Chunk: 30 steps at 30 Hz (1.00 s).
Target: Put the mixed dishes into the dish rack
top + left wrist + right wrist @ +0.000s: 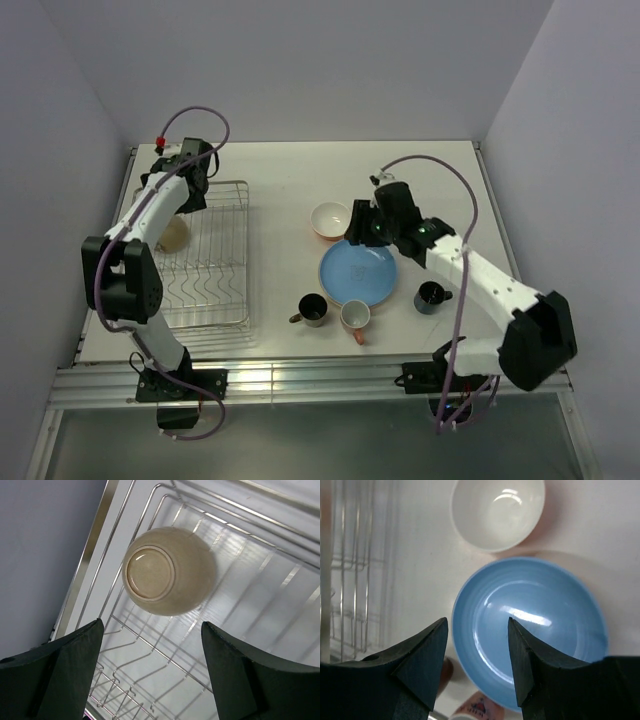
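Observation:
I need to move my right gripper outward past the plate and down astride the cream bowl's plate-side rim (346, 227) (536, 525), because that upturned edge is farther out and lower.
The silver wire dish rack (215, 265) stands at the left, and a cream bowl (173, 235) lies upside down in it, its foot ring up (167, 570). My left gripper (196, 190) hangs open over the rack's far end, short of that bowl, with only rack wires (150, 652) between its fingers. The blue plate (358, 272) lies mid-table. My right gripper (362, 225) is open above the plate's (535, 615) left rim, which shows between the fingertips. A cream bowl with orange outside (330, 220) sits upright just beyond (497, 512).
Three mugs stand near the plate's front: dark brown (312, 310), pinkish-orange (355, 317) and dark blue (432, 297). The pinkish-orange mug (477, 707) shows under the right gripper. Walls close the table on the left, back and right.

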Tool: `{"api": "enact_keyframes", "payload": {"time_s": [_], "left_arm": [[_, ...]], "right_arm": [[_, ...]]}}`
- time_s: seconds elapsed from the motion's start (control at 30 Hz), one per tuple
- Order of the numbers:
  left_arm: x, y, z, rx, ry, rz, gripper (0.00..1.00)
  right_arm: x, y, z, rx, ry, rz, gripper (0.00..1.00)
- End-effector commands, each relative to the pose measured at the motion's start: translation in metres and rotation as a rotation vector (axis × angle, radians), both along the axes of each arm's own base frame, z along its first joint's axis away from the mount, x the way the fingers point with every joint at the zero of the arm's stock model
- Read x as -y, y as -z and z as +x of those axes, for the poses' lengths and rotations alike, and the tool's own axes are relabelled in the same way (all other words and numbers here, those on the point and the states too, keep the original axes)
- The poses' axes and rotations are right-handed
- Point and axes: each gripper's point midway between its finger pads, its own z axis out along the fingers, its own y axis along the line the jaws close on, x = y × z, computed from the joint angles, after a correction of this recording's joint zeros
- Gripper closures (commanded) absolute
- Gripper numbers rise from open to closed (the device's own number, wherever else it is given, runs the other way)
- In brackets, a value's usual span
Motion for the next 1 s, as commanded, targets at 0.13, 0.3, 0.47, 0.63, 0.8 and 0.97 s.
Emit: {"api": "enact_keyframes", "payload": {"time_s": [0.13, 0.3, 0.47, 0.63, 0.8, 0.97], "left_arm": [[0.045, -0.073, -0.001, 0.232, 0.141, -0.194, 0.14], [0.091, -0.099, -0.014, 0.332, 0.299, -0.391, 0.15], [0.152, -0.116, -0.03, 0.407, 0.476, -0.6, 0.16], [0.192, -0.13, -0.049, 0.443, 0.583, -0.706, 0.16], [0.211, -0.137, -0.057, 0.466, 0.634, -0.749, 0.16], [0.213, -0.127, -0.065, 0.453, 0.63, -0.755, 0.15]], "right_arm": [[0.007, -0.001, 0.083, -0.001, 0.132, -0.172, 0.43], [0.014, 0.014, 0.113, -0.037, 0.159, -0.216, 0.48], [0.013, 0.039, 0.135, -0.094, 0.152, -0.231, 0.5], [0.008, 0.068, 0.142, -0.137, 0.134, -0.248, 0.5], [-0.003, 0.089, 0.149, -0.178, 0.111, -0.231, 0.54], [-0.007, 0.096, 0.149, -0.182, 0.113, -0.212, 1.0]]}}
